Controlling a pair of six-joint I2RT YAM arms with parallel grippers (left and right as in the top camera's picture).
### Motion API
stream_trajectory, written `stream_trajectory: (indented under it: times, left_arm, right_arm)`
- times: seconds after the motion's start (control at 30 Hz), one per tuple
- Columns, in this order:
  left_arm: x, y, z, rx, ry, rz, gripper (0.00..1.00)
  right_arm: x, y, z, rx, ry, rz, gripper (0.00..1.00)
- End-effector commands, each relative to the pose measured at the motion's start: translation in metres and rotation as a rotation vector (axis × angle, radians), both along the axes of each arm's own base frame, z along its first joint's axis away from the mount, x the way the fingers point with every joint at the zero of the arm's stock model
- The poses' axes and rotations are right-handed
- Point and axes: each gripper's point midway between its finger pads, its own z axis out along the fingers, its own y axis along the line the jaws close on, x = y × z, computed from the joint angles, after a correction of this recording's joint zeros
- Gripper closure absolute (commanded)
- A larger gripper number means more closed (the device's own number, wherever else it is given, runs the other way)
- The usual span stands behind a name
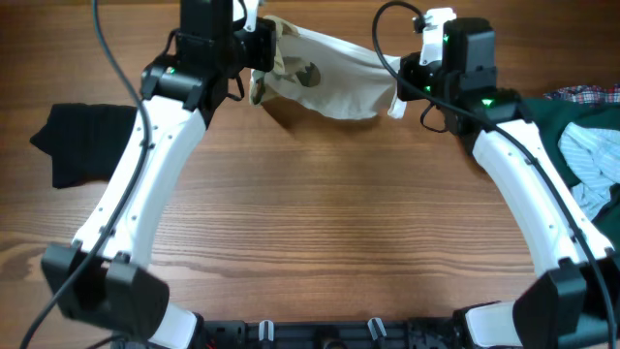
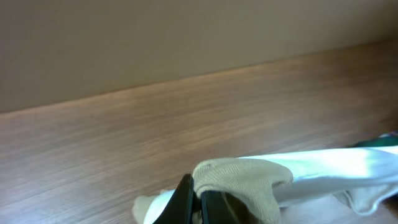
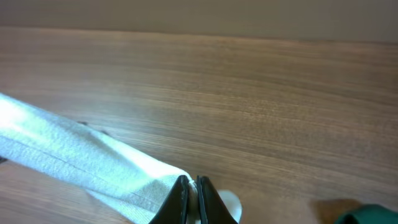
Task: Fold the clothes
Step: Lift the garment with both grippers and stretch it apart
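Observation:
The hanging garment's cuff should next be released onto the bare wood by my left gripper. The bare wood is clear below the gripper and toward my base, so the gripper should lower and draw back.
A small cream-white garment [image 1: 329, 73] with tan and olive-green patches hangs stretched between my two grippers above the far part of the wooden table. My left gripper [image 1: 260, 60] is shut on its left end, where a tan cuff [image 2: 239, 180] bunches over the fingers [image 2: 199, 202]. My right gripper [image 1: 399, 89] is shut on the right end; its black fingers [image 3: 191, 199] pinch the white fabric [image 3: 81, 158]. The garment sags in the middle and casts a shadow on the table.
A black garment [image 1: 82, 141] lies flat at the left edge. At the right edge lies a pile: dark green cloth [image 1: 557, 121], a pale blue striped piece [image 1: 596, 160] and plaid fabric [image 1: 586, 94]. The table's far edge [image 2: 186, 78] runs close behind the grippers.

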Motion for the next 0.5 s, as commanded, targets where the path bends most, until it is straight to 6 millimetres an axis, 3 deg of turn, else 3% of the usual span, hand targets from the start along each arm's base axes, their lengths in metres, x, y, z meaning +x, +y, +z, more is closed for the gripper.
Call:
stream_trajectory:
  times: [0.0, 0.13, 0.2, 0.37, 0.47]
  left_arm:
    - [0.02, 0.014, -0.01, 0.027, -0.02, 0.04, 0.96]
    - [0.023, 0.017, -0.009, 0.025, -0.029, 0.047, 0.96]
    - [0.013, 0.017, -0.018, 0.038, 0.027, 0.04, 0.96]
    - [-0.031, 0.027, -0.054, 0.104, 0.25, 0.03, 0.96]
    - [-0.054, 0.032, -0.069, 0.134, 0.358, 0.027, 0.96]
  right_arm:
    - [0.014, -0.006, -0.006, -0.041, -0.021, 0.001, 0.96]
    - [0.018, -0.005, -0.004, -0.039, -0.039, 0.003, 0.95]
    - [0.011, -0.005, -0.011, -0.049, 0.001, 0.008, 0.96]
    - [-0.038, -0.01, -0.055, -0.085, 0.264, 0.044, 0.95]
    - [-0.068, -0.008, -0.071, -0.093, 0.397, 0.095, 0.95]
